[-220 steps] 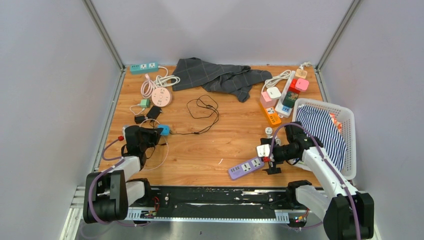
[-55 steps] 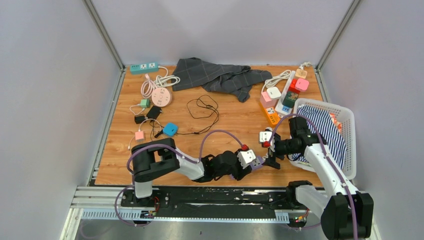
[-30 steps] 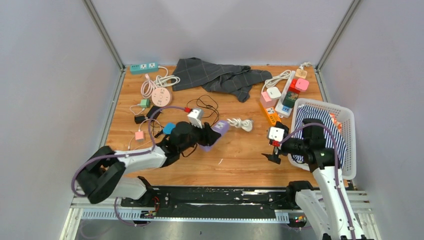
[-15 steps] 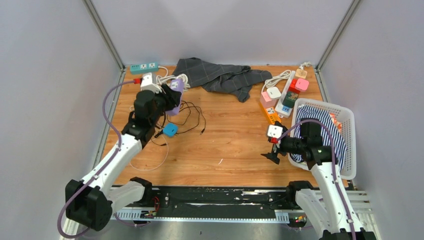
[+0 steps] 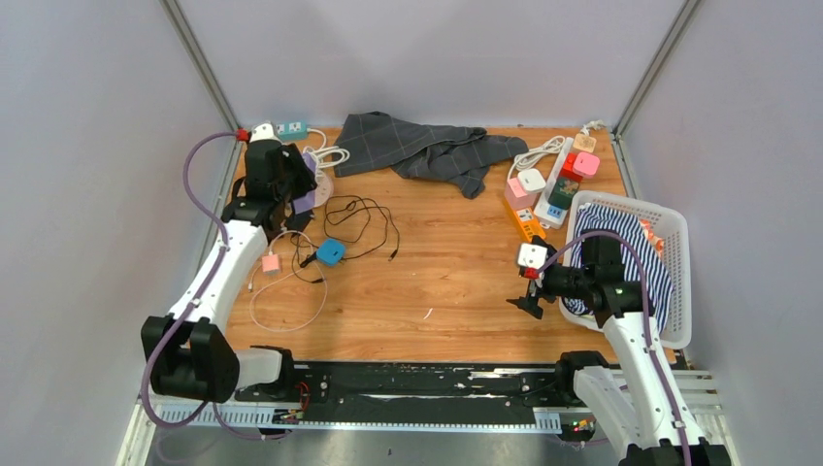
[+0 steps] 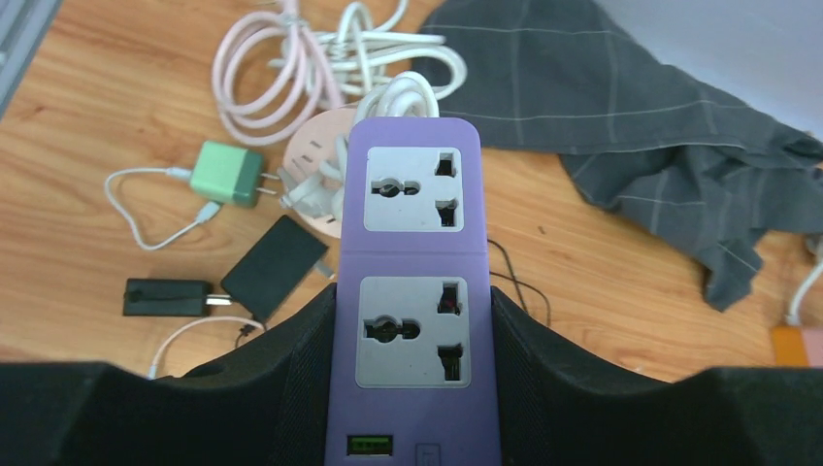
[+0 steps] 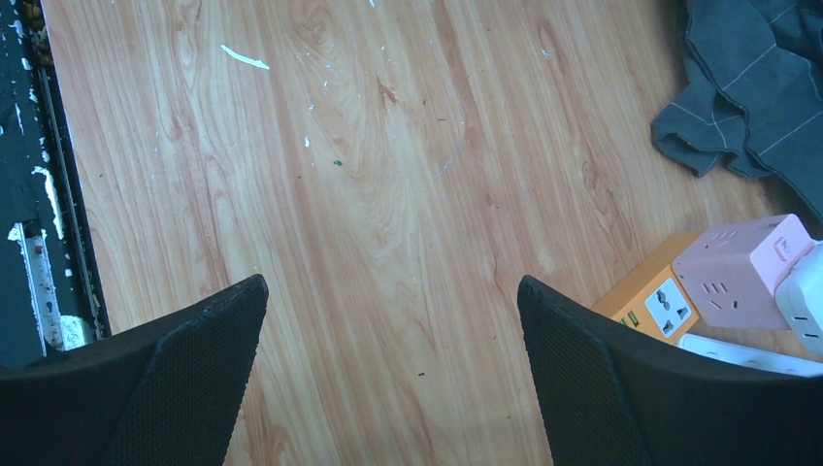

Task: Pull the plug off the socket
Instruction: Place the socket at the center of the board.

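My left gripper lowers the purple power strip onto the tabletop by the green charger next and releases it, since both outlets of the strip are empty.
The socket is a purple power strip (image 6: pixel 412 194) with two grey outlets and a USB port. My left gripper (image 6: pixel 412 325) is shut on its long sides. No plug sits in either outlet, and the strip's own white plug shows by its coiled cord in the left wrist view. In the top view the strip (image 5: pixel 307 190) hangs with my left gripper (image 5: pixel 291 180) over the back left of the table, above a heap of cords. The strip's white cord (image 6: pixel 408 92) coils just beyond it. My right gripper (image 5: pixel 527 303) hovers open beside the basket. Only bare wood shows between the jaws of the right gripper (image 7: pixel 388 291).
A teal strip (image 5: pixel 289 127) and pink and white cords (image 6: pixel 281 68) lie at the back left, with a green charger (image 6: pixel 225 175) and a blue charger (image 5: pixel 331 252) nearby. A grey cloth (image 5: pixel 427 150) lies at the back. An orange strip (image 7: pixel 660 296), pink cubes and a white basket (image 5: pixel 679 282) stand at the right.
My left arm has carried the purple strip from the table's middle to the back left corner, taking its white cord with it. The right arm has barely moved and its gripper stays open.
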Motion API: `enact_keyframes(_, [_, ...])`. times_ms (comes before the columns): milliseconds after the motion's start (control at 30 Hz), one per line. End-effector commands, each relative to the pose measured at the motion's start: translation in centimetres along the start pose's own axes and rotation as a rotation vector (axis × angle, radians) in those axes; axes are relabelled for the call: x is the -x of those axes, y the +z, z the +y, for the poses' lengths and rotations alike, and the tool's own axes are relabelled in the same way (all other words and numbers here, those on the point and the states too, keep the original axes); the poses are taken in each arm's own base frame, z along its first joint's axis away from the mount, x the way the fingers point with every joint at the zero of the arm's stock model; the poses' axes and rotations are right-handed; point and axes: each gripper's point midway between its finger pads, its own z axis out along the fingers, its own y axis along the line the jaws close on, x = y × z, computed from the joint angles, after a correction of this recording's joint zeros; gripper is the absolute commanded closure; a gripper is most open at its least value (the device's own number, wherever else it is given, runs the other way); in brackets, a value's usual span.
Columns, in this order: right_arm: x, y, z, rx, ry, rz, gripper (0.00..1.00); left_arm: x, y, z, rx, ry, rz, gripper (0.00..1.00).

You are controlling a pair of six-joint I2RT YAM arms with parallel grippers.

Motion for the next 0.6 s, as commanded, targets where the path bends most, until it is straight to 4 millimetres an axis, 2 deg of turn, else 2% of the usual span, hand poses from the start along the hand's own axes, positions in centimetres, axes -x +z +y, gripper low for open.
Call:
enact_keyframes(0, [-0.7, 0.0, 0.4, 0.008, 0.011, 0.012, 0.0, 2.6, 1.1, 1.2, 0.027, -0.052, -0.044, 1.0])
enact_keyframes(67, [-0.7, 0.0, 0.4, 0.008, 0.011, 0.013, 0.0, 2.8, 2.1, 2.7, 0.083, -0.074, -0.034, 1.0])
enact_keyframes(167, [-0.9, 0.0, 0.4, 0.011, 0.009, 0.018, 0.0, 2.0, 4.5, 4.6, 0.162, -0.09, 0.017, 1.0])
enact_keyframes(333, [-1.1, 0.2, 0.5, 0.019, 0.016, 0.024, 0.0, -1.9, 8.5, 7.0, 0.205, -0.098, 0.173, 0.99])
enact_keyframes(400, [-1.3, 0.2, 0.5, 0.021, 0.022, 0.031, 0.0, -4.2, 9.8, 7.8, 0.204, -0.101, 0.253, 0.85])
enact_keyframes(467, [-1.5, 0.2, 0.5, 0.023, 0.031, 0.038, 0.0, -6.4, 10.5, 8.6, 0.195, -0.104, 0.341, 0.77])
enact_keyframes(567, [-1.6, 0.2, 0.4, 0.022, 0.043, 0.044, 0.0, -8.2, 10.8, 9.6, 0.155, -0.151, 0.43, 0.62])
